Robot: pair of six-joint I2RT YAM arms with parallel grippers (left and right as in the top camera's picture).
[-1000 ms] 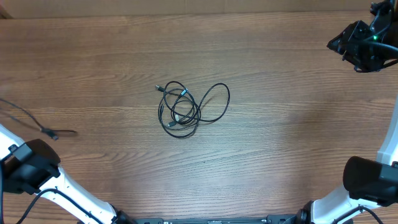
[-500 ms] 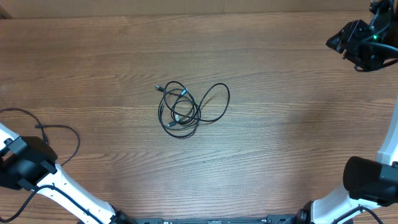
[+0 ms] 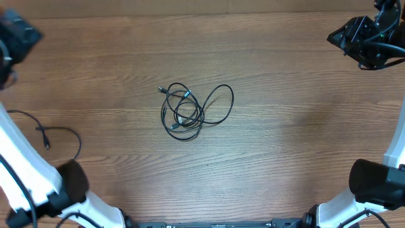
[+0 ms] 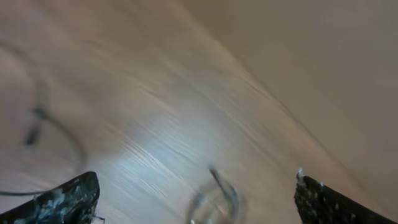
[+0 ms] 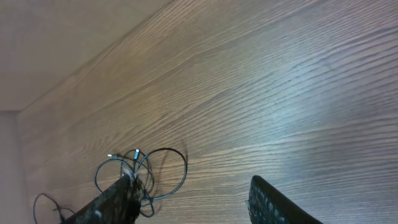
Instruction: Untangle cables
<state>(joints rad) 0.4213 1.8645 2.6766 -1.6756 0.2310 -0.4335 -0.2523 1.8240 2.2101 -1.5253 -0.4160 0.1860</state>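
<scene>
My left gripper, well away from the tangle at mid-table, swings across toward the cables next and lowers onto their far looped edge point(image 3: 178, 85) point(image 4: 230, 189).
A tangle of thin black cables point(image 3: 188, 112) with silver-tipped plugs lies mid-table. It also shows blurred in the left wrist view as cables point(image 4: 214, 198) and in the right wrist view as cables point(image 5: 147, 173). One separate loose cable point(image 3: 49, 135) lies curled at the left edge. My left gripper point(image 3: 14, 35) is a blur high at the far left, well away from both; its fingers stand wide apart and open, left gripper point(image 4: 196, 182) empty. At the far right corner my right gripper point(image 3: 335, 38) hangs open and empty, right gripper point(image 5: 191, 182) far from the tangle.
The wooden table point(image 3: 291, 126) ends at its far edge along a plain wall point(image 5: 56, 37). The white bases of both arms point(image 3: 38, 183) stand at the near corners.
My left gripper opened and swung in from beyond the left edge to the far left. The loose cable it let go of now lies curled on the table. The right gripper edged left.
</scene>
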